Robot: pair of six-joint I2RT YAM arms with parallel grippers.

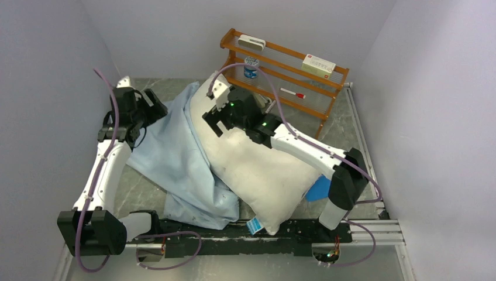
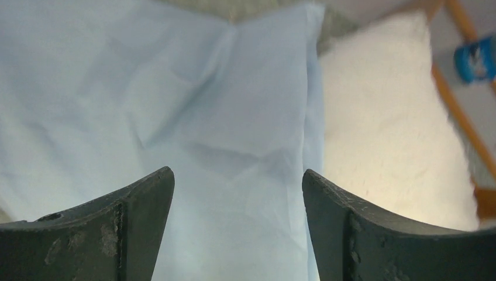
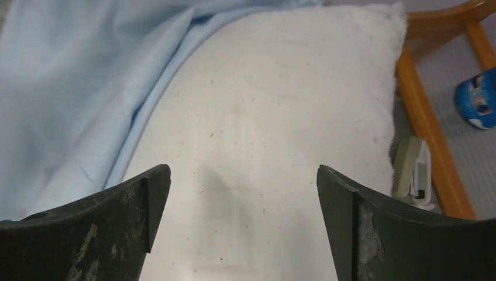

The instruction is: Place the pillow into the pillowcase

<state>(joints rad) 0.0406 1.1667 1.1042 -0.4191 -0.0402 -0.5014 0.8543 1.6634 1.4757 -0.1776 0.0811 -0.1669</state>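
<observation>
The open right gripper moves down onto the top of the pillow's far half next and pinches a fold, since that off-white surface lies below its fingers.
The off-white pillow lies diagonally across the table, its blue-and-white tag at the near end. The wrinkled light-blue pillowcase lies beside it on the left, its right edge against the pillow. My right gripper is open above the pillow's far end; the pillow fills its wrist view, the pillowcase at left. My left gripper is open over the pillowcase's far left part; in its wrist view the pillowcase lies between the fingers, with the pillow to the right.
A wooden rack stands at the back right with a white box, a red marker and a blue-labelled can. A bright-blue flat sheet shows by the right arm's base. Walls close in on both sides.
</observation>
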